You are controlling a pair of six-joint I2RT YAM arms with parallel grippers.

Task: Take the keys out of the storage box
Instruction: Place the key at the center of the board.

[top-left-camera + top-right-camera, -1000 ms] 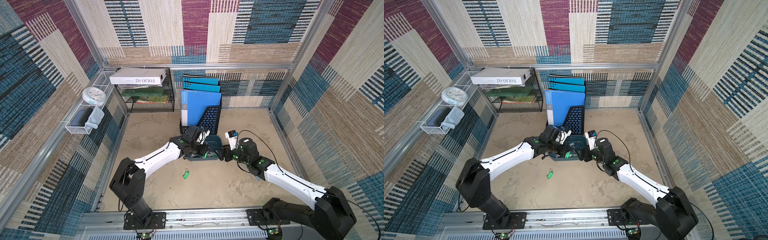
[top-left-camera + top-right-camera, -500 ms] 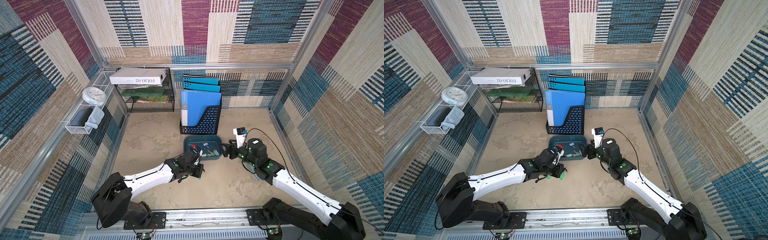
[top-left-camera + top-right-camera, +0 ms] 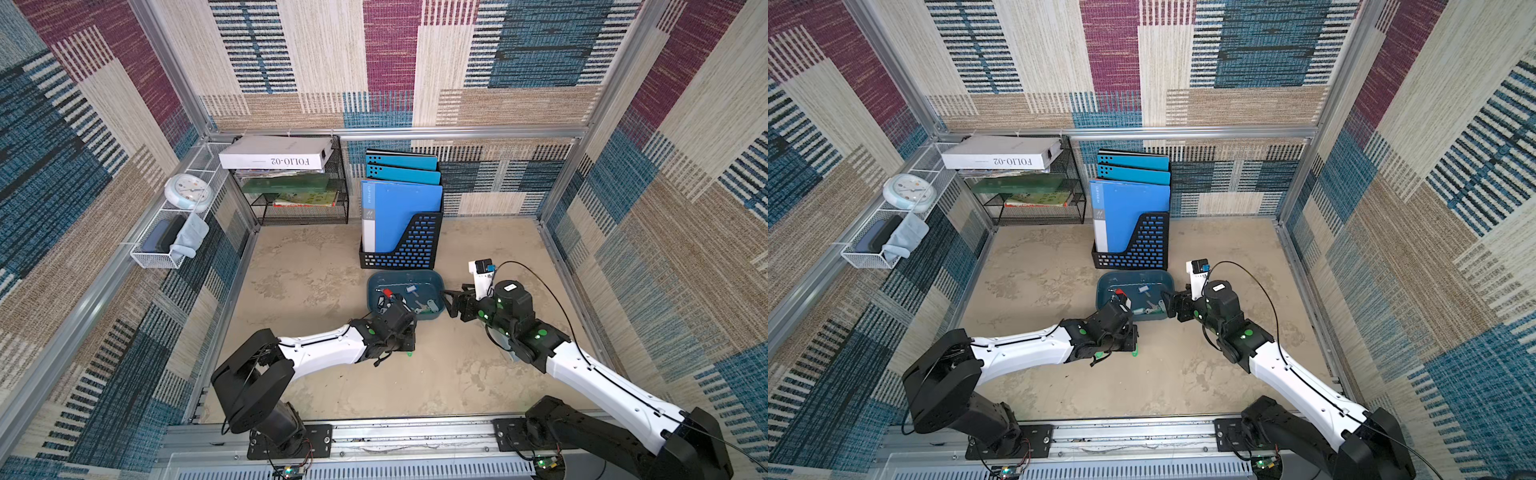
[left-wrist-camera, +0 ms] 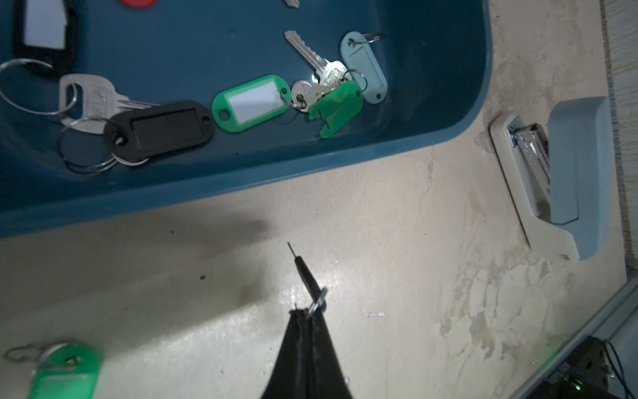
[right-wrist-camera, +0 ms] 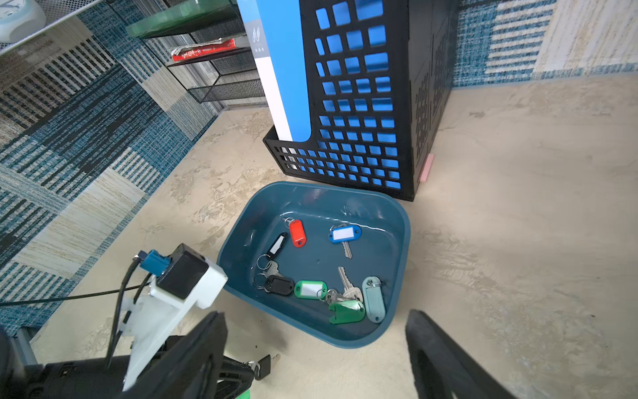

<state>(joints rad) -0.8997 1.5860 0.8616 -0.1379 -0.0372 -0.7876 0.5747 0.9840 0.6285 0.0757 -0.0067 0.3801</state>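
My left gripper is above the bare tabletop and should go down toward it next and let go of the ring, since the black-headed key (image 4: 303,273) is already clear of the near rim of the box.
The storage box (image 3: 415,275) (image 3: 1133,276) is a dark teal tray in front of the file holder. Several keys lie in it: a red tag (image 5: 297,233), a blue tag (image 5: 345,234), black tags (image 5: 279,286), a green tag (image 4: 250,103) and a pale blue tag (image 5: 374,300). My left gripper (image 4: 305,312) (image 5: 241,371) is low over the table just outside the box's near rim (image 4: 241,179), shut on the ring of a black-headed key (image 4: 303,273) (image 5: 264,365). A green-tagged key (image 4: 65,369) (image 3: 1134,353) lies on the table beside it. My right gripper (image 5: 316,317) (image 3: 455,303) stands open by the box's right end, with nothing in it.
A black perforated file holder (image 3: 409,245) with blue folders stands right behind the box. A wire shelf rack (image 3: 303,195) is at the back left. A pale stapler (image 4: 552,179) lies on the table right of the box. A pink eraser (image 5: 427,167) lies by the holder.
My left arm has drawn back out of the box toward the front with the black key. My right gripper has backed away from the box's right end and opened wider.
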